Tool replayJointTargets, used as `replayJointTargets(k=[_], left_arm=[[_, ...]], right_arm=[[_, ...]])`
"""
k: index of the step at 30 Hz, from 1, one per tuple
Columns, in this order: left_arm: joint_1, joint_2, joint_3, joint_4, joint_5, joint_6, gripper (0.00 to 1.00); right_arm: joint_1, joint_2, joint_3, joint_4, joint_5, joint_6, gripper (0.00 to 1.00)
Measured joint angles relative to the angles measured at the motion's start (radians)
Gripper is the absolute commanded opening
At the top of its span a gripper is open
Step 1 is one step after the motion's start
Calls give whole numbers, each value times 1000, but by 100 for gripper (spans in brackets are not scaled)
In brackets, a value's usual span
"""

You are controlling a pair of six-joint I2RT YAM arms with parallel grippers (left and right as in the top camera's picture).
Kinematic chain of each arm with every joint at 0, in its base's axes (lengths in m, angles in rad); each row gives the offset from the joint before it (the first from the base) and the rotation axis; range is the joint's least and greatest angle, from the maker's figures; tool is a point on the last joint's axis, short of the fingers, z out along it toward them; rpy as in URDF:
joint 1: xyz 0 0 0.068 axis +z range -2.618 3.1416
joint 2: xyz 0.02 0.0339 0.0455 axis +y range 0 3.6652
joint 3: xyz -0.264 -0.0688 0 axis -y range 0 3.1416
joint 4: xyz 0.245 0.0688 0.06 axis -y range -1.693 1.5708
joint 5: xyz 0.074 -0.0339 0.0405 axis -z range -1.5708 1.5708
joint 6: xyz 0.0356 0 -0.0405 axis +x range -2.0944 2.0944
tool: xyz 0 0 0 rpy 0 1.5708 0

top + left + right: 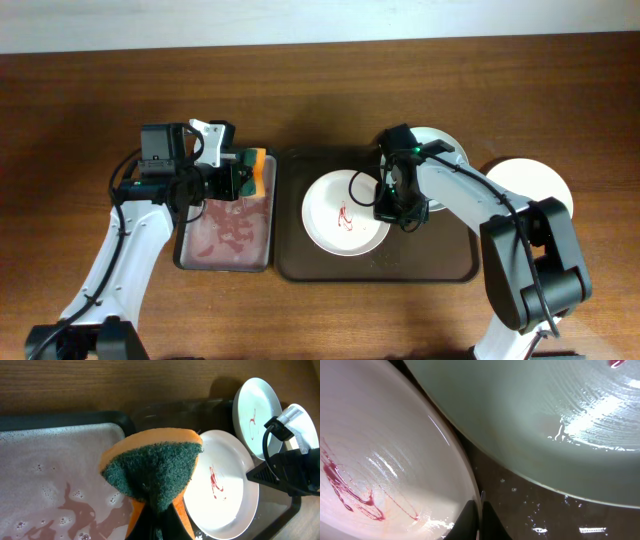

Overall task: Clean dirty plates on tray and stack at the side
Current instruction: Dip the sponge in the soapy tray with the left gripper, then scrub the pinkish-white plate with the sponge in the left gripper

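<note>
Next I will move my left gripper onto the pinched plate to wipe, then return it down into the foamy pinkish water point(242, 228) to release, as the plate shows red smears.
A white plate point(340, 215) with red smears lies on the left half of the dark brown tray point(425, 262). My right gripper point(392, 208) is shut on its right rim; the right wrist view shows my fingers point(480, 510) pinching the plate's edge point(385, 455). A second smeared plate point(440, 148) sits at the tray's far right, partly under my right arm. A third white plate point(535, 185) lies on the table right of the tray. My left gripper point(238, 180) is shut on an orange sponge with a green pad point(155, 467).
The sponge hangs over the far right corner of a smaller narrow tray point(225, 235) with foamy pinkish water point(45, 470), which stands just left of the brown tray. The bare wooden table point(80, 120) surrounds both trays.
</note>
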Motion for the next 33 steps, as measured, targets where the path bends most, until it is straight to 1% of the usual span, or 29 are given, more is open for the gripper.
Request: replayJointTargets(k=[10, 12, 13, 14, 15, 16, 17, 18, 20, 21, 23, 25, 28, 29, 33], left_arm=[[0, 0, 0, 6, -1, 0, 0], [-2, 0, 0, 0, -29, 0, 0], [-9, 0, 0, -19, -77, -13, 0], [-26, 0, 0, -51, -165, -50, 0], [-61, 0, 0, -93, -276, -99, 0], [-87, 0, -1, -105, -330, -119, 0], [-140, 0, -1, -119, -414, -145, 0], [-187, 0, -1, -118, -452, -159, 0], [-253, 0, -1, -110, -482, -171, 0], [-279, 0, -2, -97, -479, -177, 0], [-317, 0, -2, -45, -410, -193, 0], [-346, 0, -2, -14, -344, -248, 0], [-399, 8, -2, 7, -295, -393, 0], [-413, 21, -2, 18, -289, -422, 0], [-485, 146, -2, 130, -198, -551, 0]], right_arm=[[0, 0, 0, 0, 0, 0, 4], [0, 0, 0, 0, -2, 0, 4], [0, 0, 0, -1, -10, 0, 4], [0, 0, 0, -4, -23, -1, 4], [0, 0, -1, -6, -32, 0, 4], [0, 0, -1, -8, -39, 0, 4], [0, 0, -1, -8, -43, 0, 4], [0, 0, -1, -9, -44, 0, 4], [0, 0, -1, -15, -47, 0, 4], [0, 0, -1, -18, -48, 0, 4], [0, 0, -1, -26, -53, 0, 4], [0, 0, -1, -27, -55, 0, 4], [0, 0, -1, -27, -55, 0, 4], [0, 0, -1, -28, -55, 0, 4], [0, 0, -3, -30, -58, 0, 4]])
